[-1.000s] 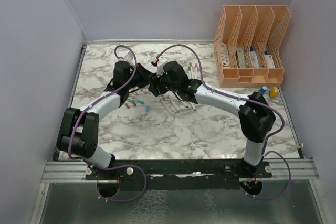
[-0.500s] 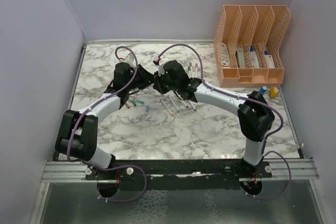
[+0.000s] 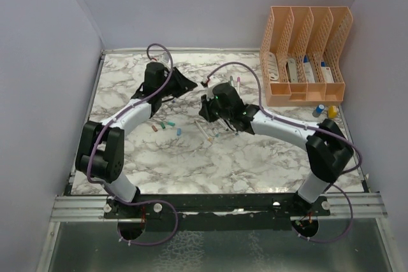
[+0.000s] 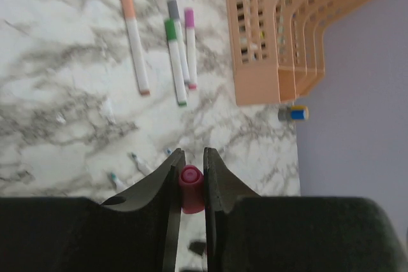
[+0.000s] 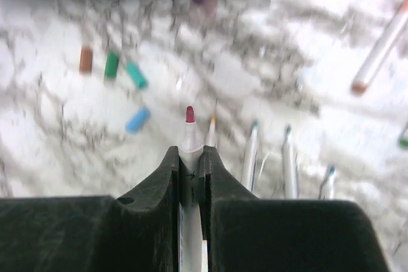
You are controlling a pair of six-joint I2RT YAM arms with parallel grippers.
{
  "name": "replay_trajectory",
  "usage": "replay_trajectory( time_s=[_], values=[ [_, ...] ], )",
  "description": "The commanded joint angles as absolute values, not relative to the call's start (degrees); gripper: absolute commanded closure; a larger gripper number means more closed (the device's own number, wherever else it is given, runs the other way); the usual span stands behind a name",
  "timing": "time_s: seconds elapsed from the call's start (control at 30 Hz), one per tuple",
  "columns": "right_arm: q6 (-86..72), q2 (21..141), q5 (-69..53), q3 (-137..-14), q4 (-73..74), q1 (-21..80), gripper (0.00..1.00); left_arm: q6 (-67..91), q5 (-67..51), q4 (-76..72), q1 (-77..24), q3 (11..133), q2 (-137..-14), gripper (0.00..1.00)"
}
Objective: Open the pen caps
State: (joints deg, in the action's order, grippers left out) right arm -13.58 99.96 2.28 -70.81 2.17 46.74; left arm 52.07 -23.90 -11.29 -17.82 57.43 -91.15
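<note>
My right gripper next needs to move across, lower the white pen and release it, as free tabletop [image 5: 364, 186] beside the blue-tipped pen is below it and to its right in the top view.
My left gripper [image 4: 190, 160] is shut on a pink pen cap [image 4: 190, 186], pulled off and held above the table; in the top view the left gripper [image 3: 190, 85] is at the back centre. My right gripper [image 5: 189, 155] is shut on a white pen [image 5: 190, 221] whose bare red tip [image 5: 189, 114] points forward; in the top view the right gripper [image 3: 204, 107] hangs over the uncapped pens [image 3: 213, 128]. Loose caps [image 3: 166, 124] in orange, green, teal and blue lie left of them. Several capped pens [image 4: 175, 62] lie beyond.
A peach lattice file organiser [image 3: 306, 55] stands at the back right, with small blue and yellow bottle-like items [image 3: 324, 111] beside its front corner. Purple walls close the table's back and sides.
The grippers, together a second ago, have pulled apart. The left one moved back and slightly right with the pink cap; the right one moved right and nearer with the uncapped pen.
</note>
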Motion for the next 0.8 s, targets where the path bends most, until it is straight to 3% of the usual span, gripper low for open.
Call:
replay_trajectory(
  time_s=[0.0, 0.37, 0.77],
  values=[
    [-15.41, 91.81, -0.06, -61.64, 7.78, 48.47, 0.99, 47.89, -16.38, -11.50, -13.12, 63.80, -94.65, 1.00],
    [-12.44, 86.32, 13.56, -58.89, 13.49, 42.88, 0.99, 41.85, -17.29, -1.55, -13.01, 58.27, -91.75, 1.00],
    [-9.52, 92.58, 12.97, -64.41, 11.81, 30.71, 0.99, 35.35, -13.17, 5.71, -13.10, 52.39, -90.71, 1.00]
  ],
)
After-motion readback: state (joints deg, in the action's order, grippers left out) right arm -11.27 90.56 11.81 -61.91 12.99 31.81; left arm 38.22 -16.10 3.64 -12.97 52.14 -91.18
